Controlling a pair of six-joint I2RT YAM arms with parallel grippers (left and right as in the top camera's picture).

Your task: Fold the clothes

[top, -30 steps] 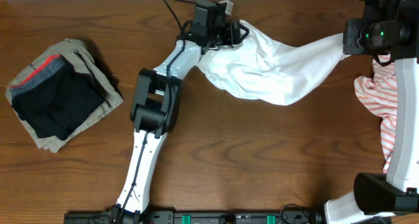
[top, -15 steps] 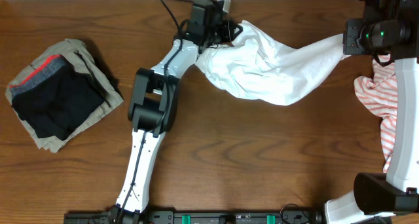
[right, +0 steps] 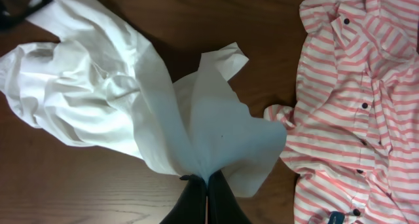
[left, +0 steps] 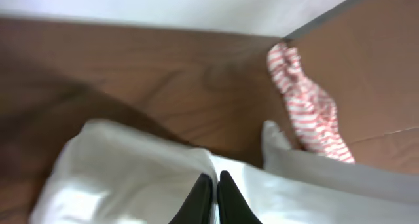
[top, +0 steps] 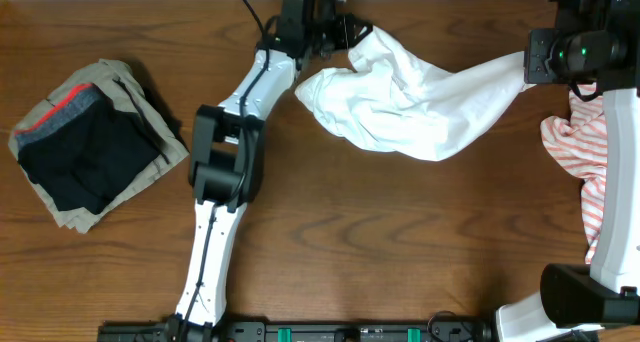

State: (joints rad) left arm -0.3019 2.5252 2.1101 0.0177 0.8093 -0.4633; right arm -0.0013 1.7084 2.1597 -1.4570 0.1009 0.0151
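Note:
My left gripper rises next, draws the pinched far corner up above the tabletop and releases it, because the white garment is still bunched and wrinkled.
The clothes are one plain white garment, bunched and wrinkled at the back of the table and stretched between both arms. My left gripper is shut on its far-left corner near the table's back edge; in the left wrist view the fingertips pinch a fold of the white cloth. My right gripper is shut on the garment's right end. In the right wrist view the white cloth fans out from the closed gripper.
A pile of black, red-banded and khaki garments lies at the left. A red-and-white striped shirt lies at the right edge under the right arm, also visible as the striped shirt and the striped shirt.
My left gripper has shut on the white garment's corner and pulled it toward the back edge and a little left. The right gripper has stayed put, still shut on the cloth.

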